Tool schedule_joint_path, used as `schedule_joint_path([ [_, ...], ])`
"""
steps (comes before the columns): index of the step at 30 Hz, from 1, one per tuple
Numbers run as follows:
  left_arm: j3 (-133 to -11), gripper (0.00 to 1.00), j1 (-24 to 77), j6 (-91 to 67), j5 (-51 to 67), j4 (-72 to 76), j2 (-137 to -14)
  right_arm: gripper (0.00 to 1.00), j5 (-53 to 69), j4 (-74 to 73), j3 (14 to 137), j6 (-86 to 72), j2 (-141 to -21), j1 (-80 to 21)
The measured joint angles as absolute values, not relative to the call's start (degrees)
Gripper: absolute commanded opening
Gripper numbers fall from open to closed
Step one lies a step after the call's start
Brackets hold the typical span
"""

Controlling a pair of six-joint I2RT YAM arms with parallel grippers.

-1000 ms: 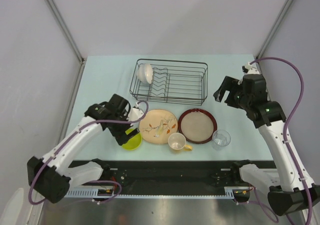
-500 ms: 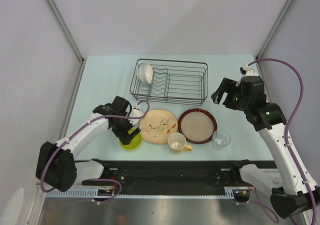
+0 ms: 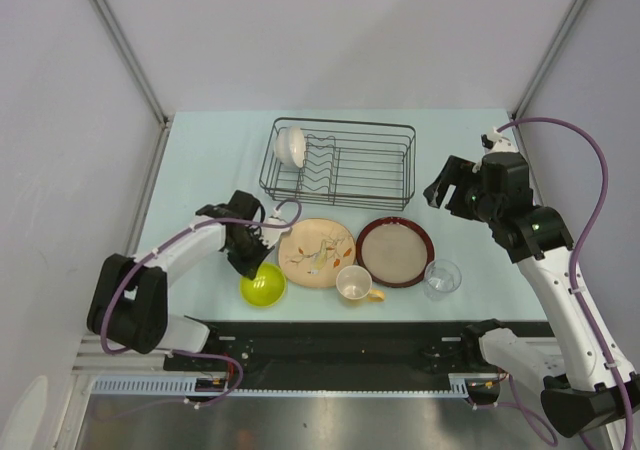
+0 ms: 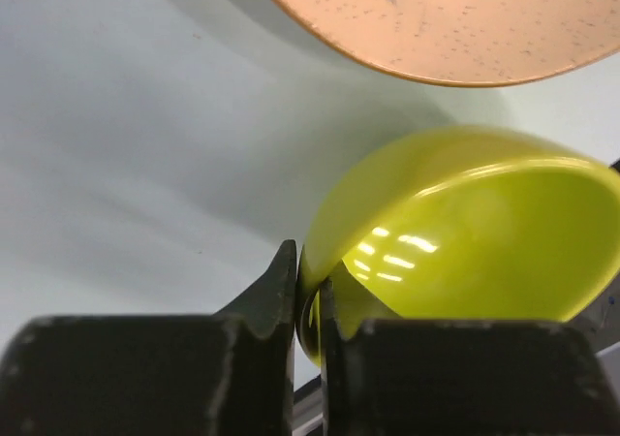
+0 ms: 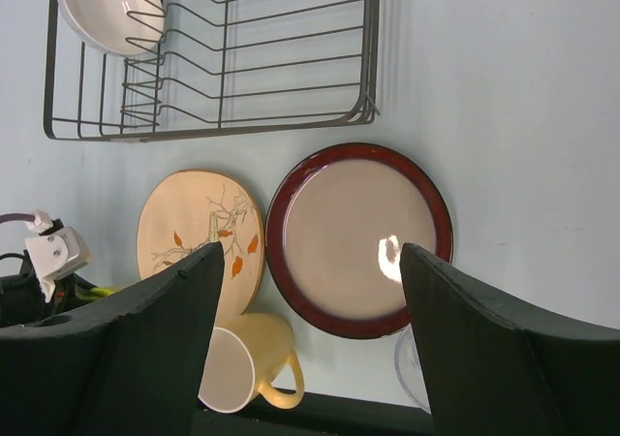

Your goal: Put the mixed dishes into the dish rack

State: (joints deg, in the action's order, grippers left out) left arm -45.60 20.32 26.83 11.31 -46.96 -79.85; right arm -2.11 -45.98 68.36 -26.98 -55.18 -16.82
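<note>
The rack's near corner (image 3: 284, 182) by the white bowl is empty, so next my left gripper should lift the lime-green bowl (image 3: 264, 286) outward, lower it there and release it.
My left gripper (image 3: 252, 261) (image 4: 308, 298) is shut on the back left rim of the lime-green bowl (image 3: 264, 286) (image 4: 465, 233), one finger inside and one outside, near the table's front left. The beige leaf-patterned plate (image 3: 316, 253) (image 4: 455, 19) (image 5: 199, 233) lies just right of the bowl. Further right sit the dark-red-rimmed tan plate (image 3: 395, 251) (image 5: 354, 233), the cream cup (image 3: 354, 283) (image 5: 247, 358) standing upright and the clear glass (image 3: 442, 278). A white bowl (image 3: 291, 144) (image 5: 102, 10) stands on edge in the black dish rack (image 3: 340, 122) (image 5: 372, 58). My right gripper (image 3: 452, 185) (image 5: 312, 262) hangs open and empty, right of the rack.
Grey walls enclose the pale blue table (image 3: 210, 160) on three sides. A black rail (image 3: 340, 340) with both arm bases runs along the near edge, close in front of the cup and the lime-green bowl. A purple cable (image 3: 590, 170) loops off the right arm.
The left gripper has dropped lower and shut on the lime-green bowl's rim, and the bowl has shifted slightly. The right arm has hardly moved.
</note>
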Motion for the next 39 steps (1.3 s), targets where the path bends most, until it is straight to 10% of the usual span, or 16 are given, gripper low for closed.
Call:
schedule_joint_path([
  [13, -67.4, 0.00, 20.2, 26.3, 2.9, -56.8, -81.4, 0.78, -2.2, -45.5, 68.4, -26.9, -56.0, -16.8],
  [26, -101.5, 0.00, 27.2, 36.3, -48.5, -36.1, -105.4, 0.77, -2.1, -45.5, 68.4, -27.0, -56.0, -17.1],
  [39, -109.0, 0.00, 33.8, 43.1, -59.9, -34.0, -121.3, 0.78, -4.3, -46.5, 68.4, -26.7, -54.3, -17.1],
])
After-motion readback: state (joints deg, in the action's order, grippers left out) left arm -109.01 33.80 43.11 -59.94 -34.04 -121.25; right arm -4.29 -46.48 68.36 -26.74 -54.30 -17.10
